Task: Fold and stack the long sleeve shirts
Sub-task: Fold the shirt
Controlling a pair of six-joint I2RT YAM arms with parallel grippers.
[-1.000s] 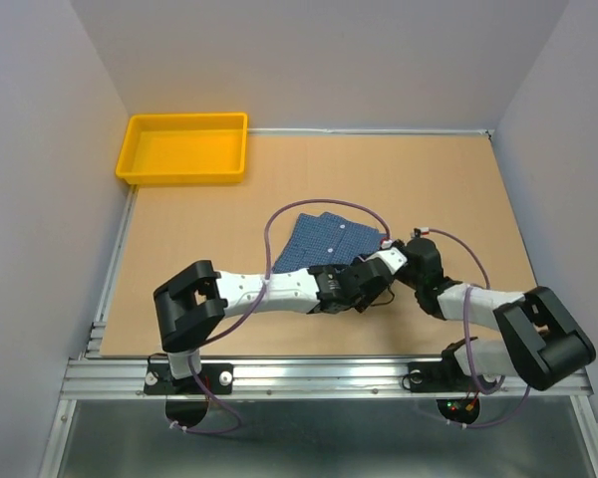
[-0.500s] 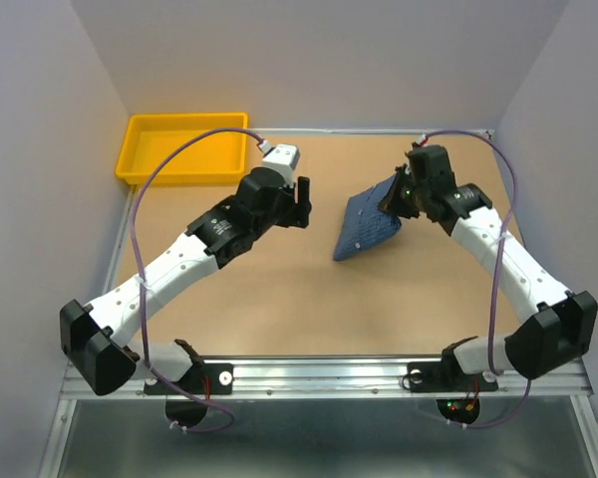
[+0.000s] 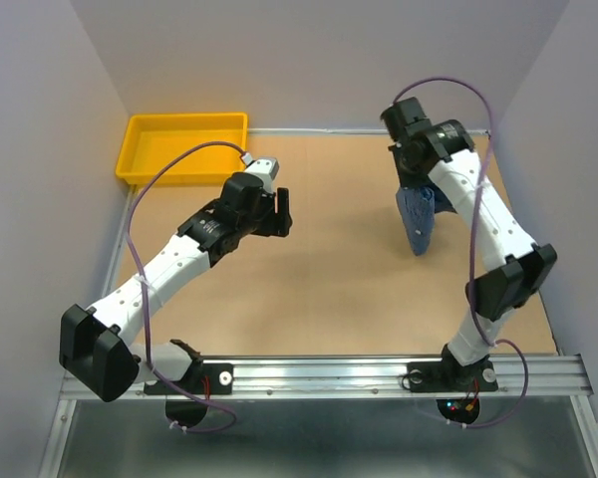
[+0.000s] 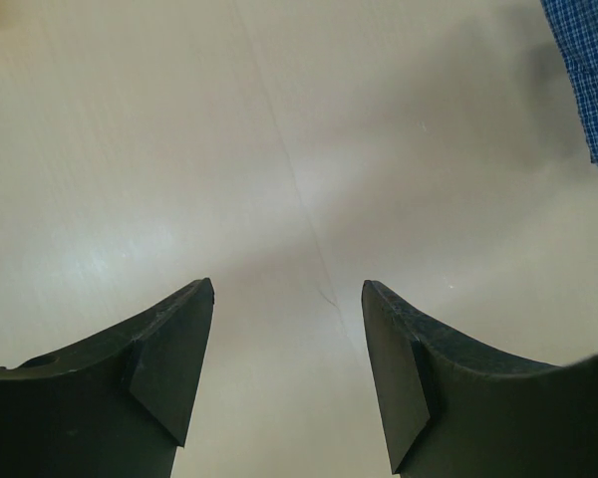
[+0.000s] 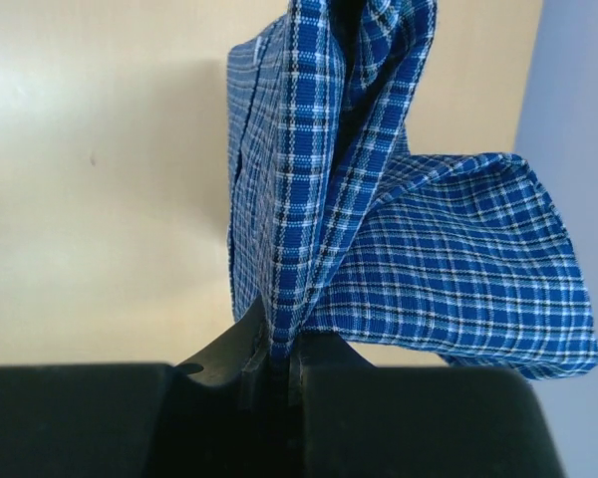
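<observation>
The bare middle of the tabletop lies below and left of my right gripper in the top view, so next my right gripper should lower back onto it to release the shirt (image 3: 419, 221).
The long sleeve shirt (image 3: 419, 221) is a blue small-check cloth, bunched and hanging narrow over the right half of the table. My right gripper (image 3: 417, 187) is raised above it and shut on its upper edge. In the right wrist view the checked fabric (image 5: 419, 239) is pinched between the jaws of the right gripper (image 5: 284, 344) and drapes away from them. My left gripper (image 3: 279, 211) hovers over the bare table left of centre, open and empty. In the left wrist view the left gripper (image 4: 287, 299) holds nothing, and a corner of the shirt (image 4: 583, 70) shows at the top right.
A yellow tray (image 3: 184, 179) stands at the back left corner of the brown tabletop (image 3: 319, 299). Grey walls close in the left, back and right sides. A metal rail with both arm bases runs along the near edge.
A second ago both grippers were at the shirt near the front middle. The left gripper has let go and swung back left. The right arm has lifted the shirt up and to the back right.
</observation>
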